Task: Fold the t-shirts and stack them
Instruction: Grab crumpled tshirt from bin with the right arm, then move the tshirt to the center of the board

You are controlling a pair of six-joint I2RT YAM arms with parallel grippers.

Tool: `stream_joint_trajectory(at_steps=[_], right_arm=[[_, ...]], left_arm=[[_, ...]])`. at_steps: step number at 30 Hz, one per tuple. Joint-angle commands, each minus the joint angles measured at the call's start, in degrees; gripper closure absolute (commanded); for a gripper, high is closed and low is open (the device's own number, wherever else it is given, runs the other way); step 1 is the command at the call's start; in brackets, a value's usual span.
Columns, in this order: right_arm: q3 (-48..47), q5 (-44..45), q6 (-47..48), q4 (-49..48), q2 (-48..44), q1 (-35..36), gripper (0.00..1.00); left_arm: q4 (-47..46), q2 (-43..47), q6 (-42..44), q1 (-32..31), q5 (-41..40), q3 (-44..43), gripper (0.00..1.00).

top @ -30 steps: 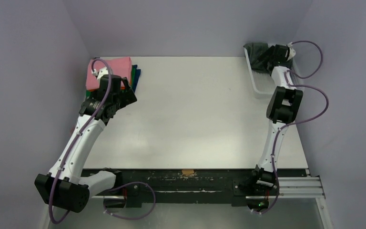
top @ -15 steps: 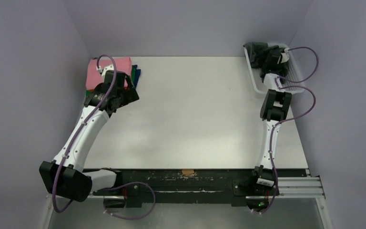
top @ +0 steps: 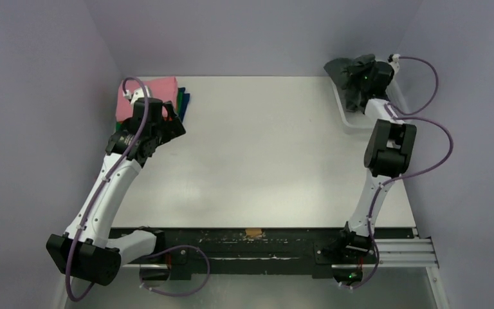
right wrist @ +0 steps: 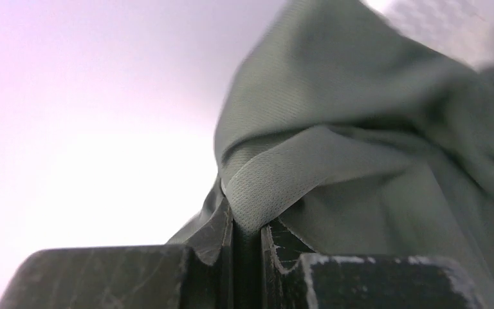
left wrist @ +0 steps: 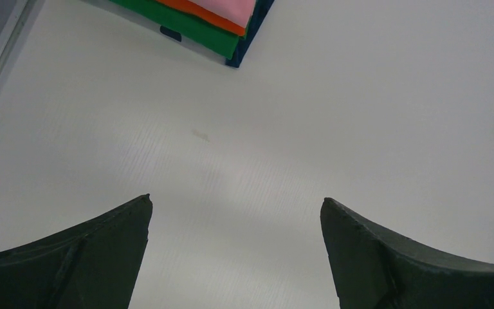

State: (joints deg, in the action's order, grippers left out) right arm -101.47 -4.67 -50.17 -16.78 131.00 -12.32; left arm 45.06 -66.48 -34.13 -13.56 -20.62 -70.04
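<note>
The table's middle (top: 261,148) is empty, so my right gripper will next lift the t-shirt above the white basket, then bring it over that middle, back and down.
The dark charcoal-grey t-shirt (top: 345,76) is being lifted out of the far end of the white basket (top: 349,120) at the table's far right. My right gripper (top: 363,75) is over it, shut on a fold of the cloth. In the right wrist view that hem (right wrist: 276,180) is pinched between the nearly closed jaws of my right gripper (right wrist: 246,222). Folded t-shirts (top: 161,90) are stacked at the far left, pink on top. In the left wrist view I see pink (left wrist: 231,6), orange (left wrist: 209,16), green (left wrist: 180,27) and dark blue (left wrist: 247,46) layers. My left gripper (top: 169,126) (left wrist: 235,203) hovers open and empty, just in front of the stack.
The white table (top: 264,148) spreads between the two arms, with walls close on both sides and at the back. A small faint mark (left wrist: 199,134) shows on the surface ahead of the left gripper. A black rail (top: 257,248) runs along the near edge.
My right gripper dipped into the basket and shut on the grey t-shirt; the cloth now bunches up toward the basket's far corner. The left arm swayed slightly and is back where it was, still open.
</note>
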Motion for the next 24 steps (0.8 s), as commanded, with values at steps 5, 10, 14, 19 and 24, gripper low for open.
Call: stream_joint_trajectory(at_steps=[5,10,14,19,24], right_arm=[[2.64,-13.75,20.05,4.71,-26.41,10.42,1.00],[-6.85,-30.40,25.94,16.42,-30.07,17.91,1.00],[-9.83,-38.40,32.31,24.64,-32.40,24.22,1.00],[-4.52,-50.40,37.55,33.68,-34.27,26.72,0.98],[14.64,-16.77,45.84,44.13,-40.84,26.75,0.76]], left_arm=[[-5.30,4.95,-0.37,0.12,4.30,3.30,0.00],[-5.47,8.20,0.11,0.17,3.67,6.23,0.00],[-4.63,10.49,0.03,0.20,2.49,7.99,0.00],[-2.62,12.37,-1.10,0.20,1.39,8.69,0.00],[-2.19,13.27,-2.57,0.25,0.85,11.02,0.00]])
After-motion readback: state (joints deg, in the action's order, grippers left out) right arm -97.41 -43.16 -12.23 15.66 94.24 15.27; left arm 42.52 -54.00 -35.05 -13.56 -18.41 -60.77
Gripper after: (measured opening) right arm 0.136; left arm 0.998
